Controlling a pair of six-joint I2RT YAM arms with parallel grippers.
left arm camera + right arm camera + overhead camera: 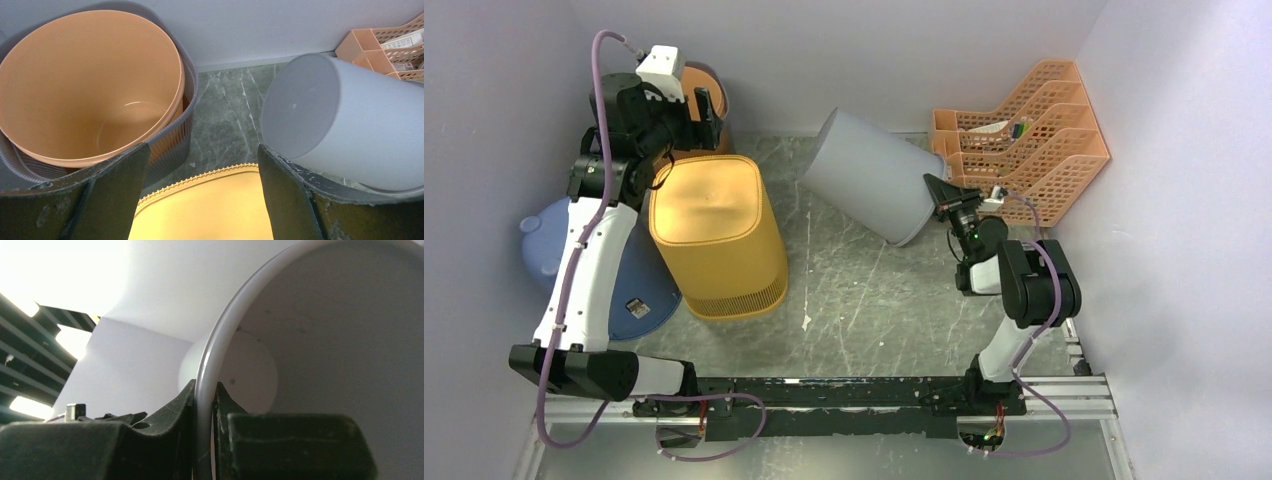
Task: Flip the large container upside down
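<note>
My right gripper brings the large container's rim down and left in the top view onto bare floor (839, 243) beside the yellow bin next, since the container's opening faces sideways.
The large container (871, 187) is a plain grey bin, lifted and tilted on its side at the back middle, its closed bottom pointing up and left and its open mouth facing right. My right gripper (938, 195) is shut on its rim. In the right wrist view the pale rim (210, 365) runs between my right gripper's (204, 390) two fingers, one inside the bin and one outside. My left gripper (699, 108) hangs open at the back left, holding nothing. In the left wrist view the grey bin's bottom (300, 105) shows to the right of my left gripper (202, 152).
An upturned yellow bin (716, 235) stands left of centre, directly below the left gripper (205, 210). An orange bucket (85, 85) nested in a ribbed grey basket (186, 125) stands in the back left corner. A blue basin (639, 290) lies at the left. An orange file rack (1024, 135) stands at the back right.
</note>
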